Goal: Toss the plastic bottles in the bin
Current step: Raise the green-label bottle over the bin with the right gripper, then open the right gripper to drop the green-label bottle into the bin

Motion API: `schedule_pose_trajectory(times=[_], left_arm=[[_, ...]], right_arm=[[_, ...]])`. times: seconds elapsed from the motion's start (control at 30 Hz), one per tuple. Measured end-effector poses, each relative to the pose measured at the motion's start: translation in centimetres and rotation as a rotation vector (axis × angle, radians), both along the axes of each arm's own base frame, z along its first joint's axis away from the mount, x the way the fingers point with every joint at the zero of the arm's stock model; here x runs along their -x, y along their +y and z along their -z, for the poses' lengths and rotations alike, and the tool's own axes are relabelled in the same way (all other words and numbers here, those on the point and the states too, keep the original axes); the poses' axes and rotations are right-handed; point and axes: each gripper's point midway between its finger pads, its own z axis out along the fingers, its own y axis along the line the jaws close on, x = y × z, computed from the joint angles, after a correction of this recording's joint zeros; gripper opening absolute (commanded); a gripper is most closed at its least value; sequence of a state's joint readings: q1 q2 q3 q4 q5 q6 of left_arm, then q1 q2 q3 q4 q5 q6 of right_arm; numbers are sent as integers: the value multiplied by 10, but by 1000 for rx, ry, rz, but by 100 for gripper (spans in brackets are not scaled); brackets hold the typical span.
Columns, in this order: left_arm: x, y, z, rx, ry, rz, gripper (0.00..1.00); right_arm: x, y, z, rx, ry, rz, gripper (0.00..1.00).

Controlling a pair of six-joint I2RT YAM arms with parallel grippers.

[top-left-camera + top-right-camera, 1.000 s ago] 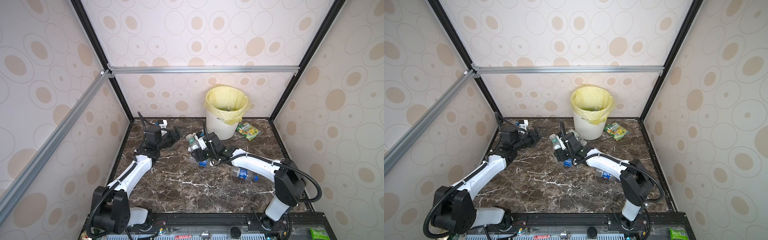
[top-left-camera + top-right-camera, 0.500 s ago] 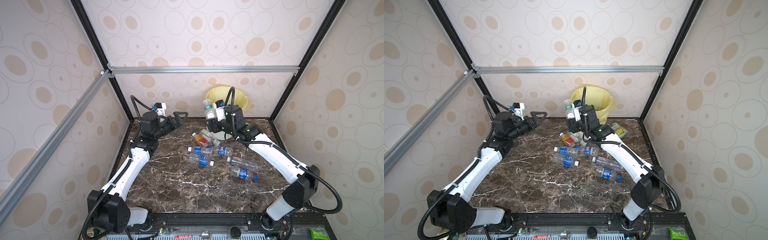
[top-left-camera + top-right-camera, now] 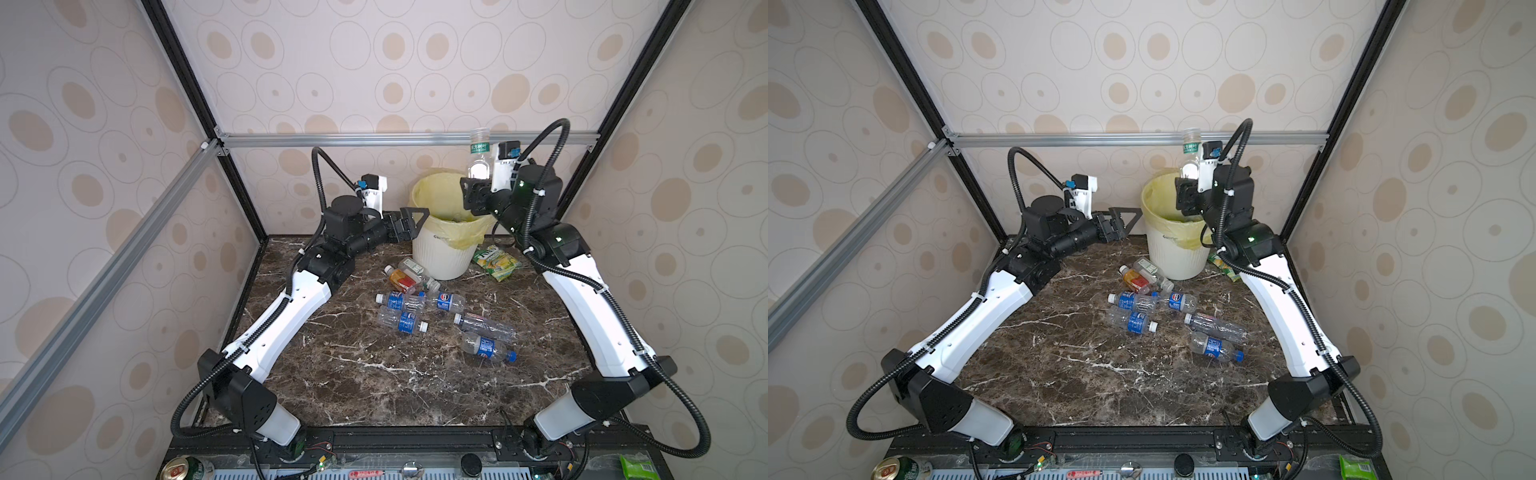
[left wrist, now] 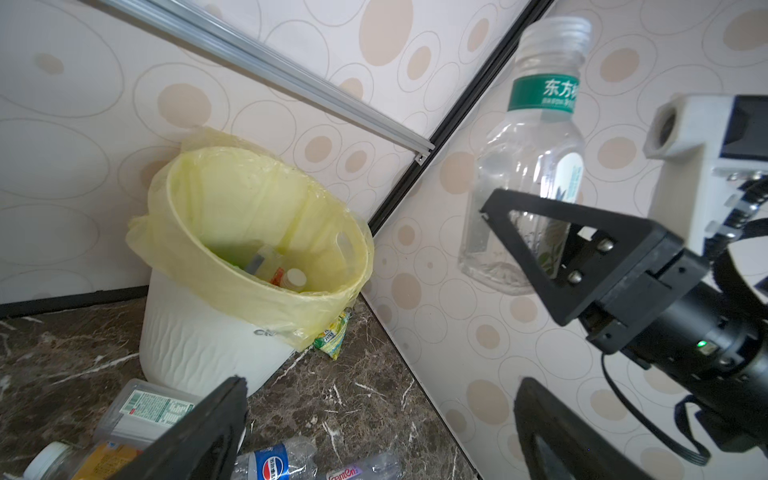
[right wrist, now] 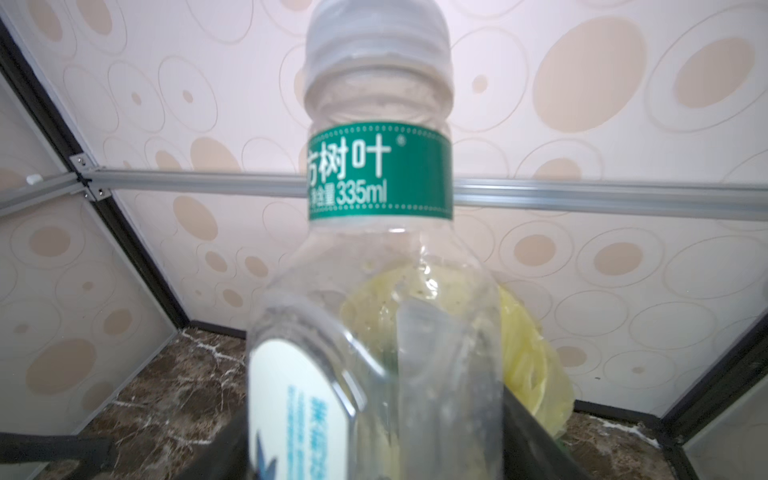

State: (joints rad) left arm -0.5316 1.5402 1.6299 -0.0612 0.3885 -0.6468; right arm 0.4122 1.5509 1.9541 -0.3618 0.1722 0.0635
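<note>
The clear bottle is already higher than the bin's rim. So I will move my right gripper over the yellow-lined opening and let go of the bottle there.
My right gripper is shut on the lower body of a clear plastic bottle with a green neck label. It is held upright, cap up, higher than the rim of the bin and close to its right side. The white ribbed bin has a yellow bag and holds some bottles. My left gripper hangs open and empty left of the bin. Several bottles lie on the table before the bin, one orange-red, others blue-labelled.
A green-yellow snack packet lies right of the bin by the wall. A metal can sits on the front rail at the left. An aluminium crossbar runs along the back wall at about the held bottle's height.
Both arms have risen from the table. The right gripper carried the green-labelled bottle from the pile up and right to the bin. The left gripper lifted, still open.
</note>
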Motion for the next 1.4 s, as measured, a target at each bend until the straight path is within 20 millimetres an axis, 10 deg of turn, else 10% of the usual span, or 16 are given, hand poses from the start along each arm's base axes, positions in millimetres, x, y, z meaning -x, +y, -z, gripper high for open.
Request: schedule_pose_trajectory(times=[0.17, 0.33, 0.43, 0.63, 0.77, 1.1, 1.4], left_arm=[[-4, -4, 0, -17, -19, -4, 99], [-8, -4, 4, -34, -21, -17, 99], [-8, -3, 5, -38, -21, -23, 99], [-10, -2, 12, -67, -17, -34, 99], [-12, 1, 19, -98, -17, -50, 99], [-24, 16, 37, -290, -49, -135, 99], [-44, 53, 50, -437, -52, -352, 99]], right_arm=[[13, -30, -43, -17, -118, 71, 51], [-11, -44, -44, -31, -122, 114, 55], [-60, -39, -24, -35, -53, 124, 74], [-129, -26, 94, 28, 241, 151, 95], [-117, -30, 109, 46, 295, 158, 100], [-51, -48, 17, -56, 113, 149, 100], [-60, -39, 74, -74, 230, 126, 100]])
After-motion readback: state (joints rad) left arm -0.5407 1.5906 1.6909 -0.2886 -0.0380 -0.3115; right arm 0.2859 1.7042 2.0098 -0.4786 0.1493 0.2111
